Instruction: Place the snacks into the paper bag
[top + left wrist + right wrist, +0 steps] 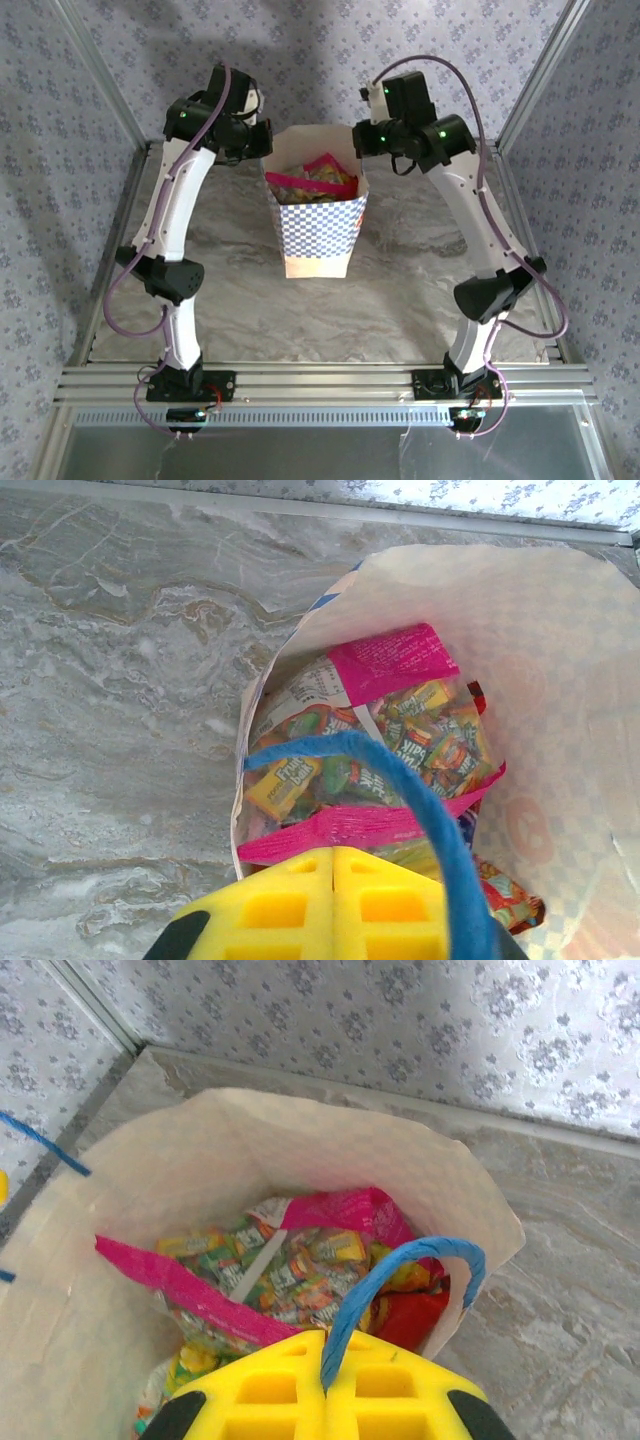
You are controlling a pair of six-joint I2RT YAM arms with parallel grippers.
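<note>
My right gripper eases sideways over the bare marble tabletop beside it, away from the bag (318,235), next and then releases the handle, with the snacks inside.
The paper bag (318,235) stands upright mid-table with its mouth open and the snacks (314,178) inside. A clear packet with magenta ends (390,660) lies on top, and a red packet (412,1320) sits beneath it. My left gripper (333,852) is over the bag's left rim, its yellow fingers pressed together. A blue cord handle (425,805) arches across its right finger. At the right rim my right gripper (325,1340) is shut on the other blue cord handle (400,1260), which runs into the seam between its fingers.
The marble tabletop (420,300) spreads around the bag. Aluminium frame rails (330,380) run along the near edge, and patterned walls (320,50) close the back and sides. Both arms (180,210) lean in toward the bag from either side.
</note>
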